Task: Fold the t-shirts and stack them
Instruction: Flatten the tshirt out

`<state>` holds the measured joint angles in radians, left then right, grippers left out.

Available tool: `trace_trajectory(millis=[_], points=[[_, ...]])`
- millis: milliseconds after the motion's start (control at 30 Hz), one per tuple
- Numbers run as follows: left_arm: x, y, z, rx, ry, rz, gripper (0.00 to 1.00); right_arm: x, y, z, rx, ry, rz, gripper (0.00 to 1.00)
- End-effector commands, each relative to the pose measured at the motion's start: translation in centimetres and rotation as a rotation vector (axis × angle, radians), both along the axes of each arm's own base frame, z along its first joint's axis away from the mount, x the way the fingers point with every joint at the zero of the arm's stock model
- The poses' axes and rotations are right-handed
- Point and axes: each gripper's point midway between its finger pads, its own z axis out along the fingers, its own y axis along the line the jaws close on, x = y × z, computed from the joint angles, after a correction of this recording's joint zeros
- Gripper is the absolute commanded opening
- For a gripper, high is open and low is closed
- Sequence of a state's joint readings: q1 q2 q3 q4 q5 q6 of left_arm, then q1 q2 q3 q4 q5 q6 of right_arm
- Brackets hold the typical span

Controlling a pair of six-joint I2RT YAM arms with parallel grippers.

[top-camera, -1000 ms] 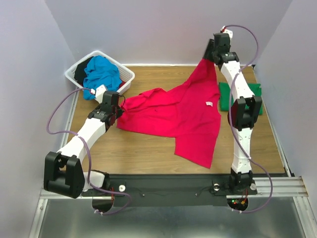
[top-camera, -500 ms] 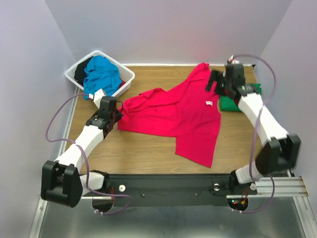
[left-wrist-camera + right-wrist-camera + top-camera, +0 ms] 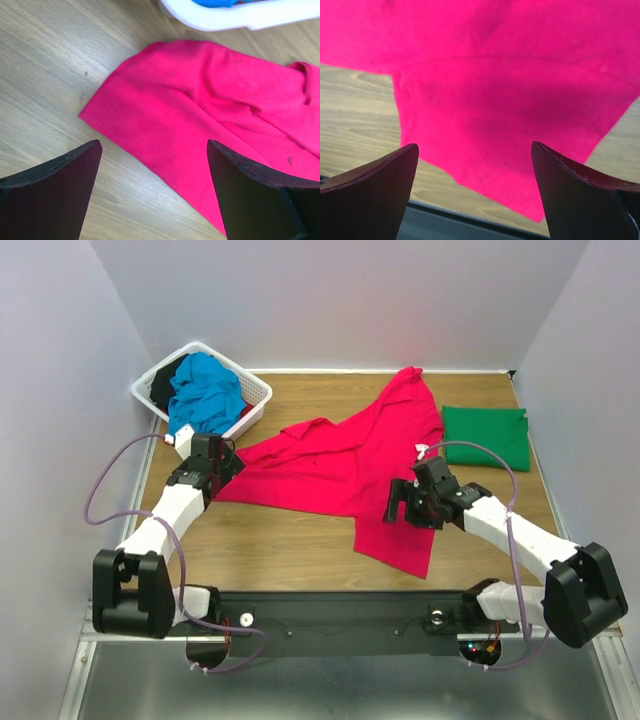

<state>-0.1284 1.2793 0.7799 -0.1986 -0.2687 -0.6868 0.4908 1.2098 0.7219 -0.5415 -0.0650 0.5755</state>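
Observation:
The shirt's corner near the basket (image 3: 95, 115) is lying flat, below and back from my left gripper. My left gripper will next move back and down with its fingers open, so they are on both sides of the corner.
A crimson-pink t-shirt (image 3: 340, 465) lies spread and rumpled across the middle of the table, held by neither gripper. My left gripper (image 3: 224, 466) hovers open at its left corner; in the left wrist view that corner (image 3: 200, 115) lies flat between and beyond the open gripper (image 3: 153, 146). My right gripper (image 3: 400, 503) is open over the shirt's near lower flap (image 3: 510, 75), nothing between the fingers (image 3: 380, 190). A folded green t-shirt (image 3: 486, 436) rests at the right. A turquoise t-shirt (image 3: 205, 390) is bunched in the basket.
The white lattice laundry basket (image 3: 256, 392) stands at the far left corner, its rim (image 3: 240, 16) just beyond the shirt corner. The table's near edge and black rail (image 3: 445, 212) lie right below the right gripper. Grey walls enclose three sides.
The left gripper has let go of the crimson shirt's left corner and opened. The right arm swung from the far edge to the shirt's near flap; the shirt's far tip now lies on the table.

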Motion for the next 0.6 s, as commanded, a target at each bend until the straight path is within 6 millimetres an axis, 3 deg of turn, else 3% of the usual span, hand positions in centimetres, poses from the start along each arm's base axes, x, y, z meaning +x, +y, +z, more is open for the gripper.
trace_trajectory(millis=[0,133,267,367,467,567], points=[[-0.5,-0.1,3.6,-0.026,-0.103,0.0,0.98,1.4,1.3,0.8,0.075,-0.055,-0.016,1.0],[-2.1,-0.7,3.2,-0.066,-0.108,-0.022,0.98,2.1,-0.2,-1.4,-0.013,-0.024,-0.109,1.0],[-4.2,0.1,0.5,-0.054,-0.033,0.032,0.98,2.4,-1.4,-3.1,-0.083,0.005,-0.177,1.0],[-4.5,-0.1,-0.3,-0.074,-0.016,0.037,0.98,2.3,-2.3,-4.6,-0.126,0.039,-0.215,1.0],[-4.6,-0.8,-1.0,-0.106,-0.015,0.018,0.98,2.2,-4.5,-5.9,-0.156,0.076,-0.317,1.0],[-5.3,-0.5,-2.1,-0.1,0.013,0.033,0.98,2.4,-7.1,-5.9,-0.158,0.073,-0.409,1.0]])
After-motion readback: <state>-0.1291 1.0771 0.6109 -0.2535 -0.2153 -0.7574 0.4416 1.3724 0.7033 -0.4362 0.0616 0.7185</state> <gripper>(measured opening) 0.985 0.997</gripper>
